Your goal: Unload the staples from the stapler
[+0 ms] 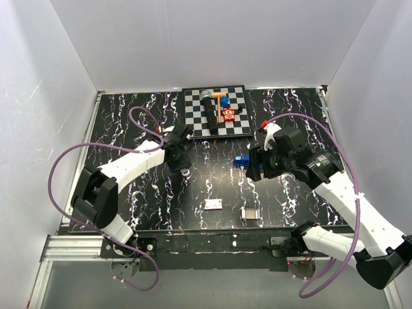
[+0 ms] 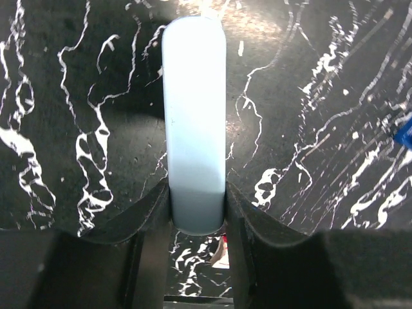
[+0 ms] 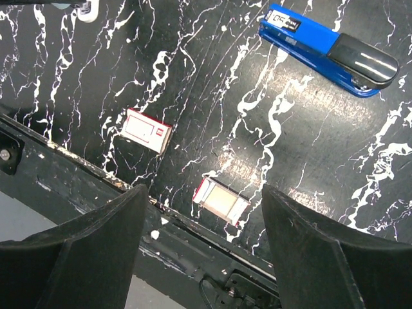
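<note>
Bare table lies between the pale rounded bar [image 2: 193, 129] and the blue stapler, so next my left gripper needs to shift right in the top view and lower there.
The blue stapler [image 1: 241, 161] lies flat on the black marbled table; in the right wrist view the stapler [image 3: 328, 48] shows its dark end at the upper right. My right gripper [image 1: 259, 168] hovers just right of it, open, and nothing sits between the jaws of the right gripper [image 3: 205, 193]. Left of the table's centre, my left gripper [image 1: 183, 162] is shut on a pale rounded bar [image 2: 193, 129], which sticks forward from the left gripper [image 2: 196, 199]. Staples are not visible.
A checkerboard plate [image 1: 193, 122] with small toy pieces lies at the back centre. A closed white-and-red box [image 1: 212, 205] and an open small box [image 1: 250, 214] lie near the front edge, also seen as the closed box [image 3: 147, 129] and open box [image 3: 222, 199].
</note>
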You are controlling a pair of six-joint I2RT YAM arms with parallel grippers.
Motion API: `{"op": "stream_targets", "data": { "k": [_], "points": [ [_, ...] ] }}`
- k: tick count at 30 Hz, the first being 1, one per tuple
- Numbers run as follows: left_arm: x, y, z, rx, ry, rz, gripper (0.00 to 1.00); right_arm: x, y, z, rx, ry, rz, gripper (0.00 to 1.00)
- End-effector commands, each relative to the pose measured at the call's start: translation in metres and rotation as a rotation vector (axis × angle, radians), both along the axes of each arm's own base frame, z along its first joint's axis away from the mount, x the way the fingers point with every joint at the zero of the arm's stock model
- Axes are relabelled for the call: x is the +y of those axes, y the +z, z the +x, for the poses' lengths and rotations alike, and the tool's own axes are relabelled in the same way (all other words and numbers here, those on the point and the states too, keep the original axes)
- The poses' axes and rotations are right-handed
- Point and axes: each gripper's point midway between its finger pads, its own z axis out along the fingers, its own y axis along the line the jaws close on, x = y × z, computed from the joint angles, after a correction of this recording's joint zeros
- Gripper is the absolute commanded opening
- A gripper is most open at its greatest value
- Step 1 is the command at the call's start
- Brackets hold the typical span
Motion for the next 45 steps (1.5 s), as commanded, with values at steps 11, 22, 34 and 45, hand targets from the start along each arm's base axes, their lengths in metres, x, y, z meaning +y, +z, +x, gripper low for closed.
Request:
{"op": "stream_targets", "data": {
  "k": [11,22,34,45],
  "points": [
    [-0.036,-0.031,-0.018,0.166,0.337,0.069,0.00,-0.010,-0.005,-0.013,0.003,-0.008,-0.014,0.80],
    [-0.072,-0.040,-0.009,0.173,0.294,-0.022,0.22,-0.014,-0.012,-0.014,0.015,-0.009,-0.041,0.80],
    [-0.093,-0.021,-0.001,0.148,0.209,-0.100,0.51,-0.018,-0.008,-0.014,0.001,-0.019,-0.049,0.83],
    [-0.099,0.039,-0.010,0.025,-0.093,-0.189,0.64,-0.010,0.005,-0.011,-0.027,0.048,-0.043,0.85]
  ]
}}
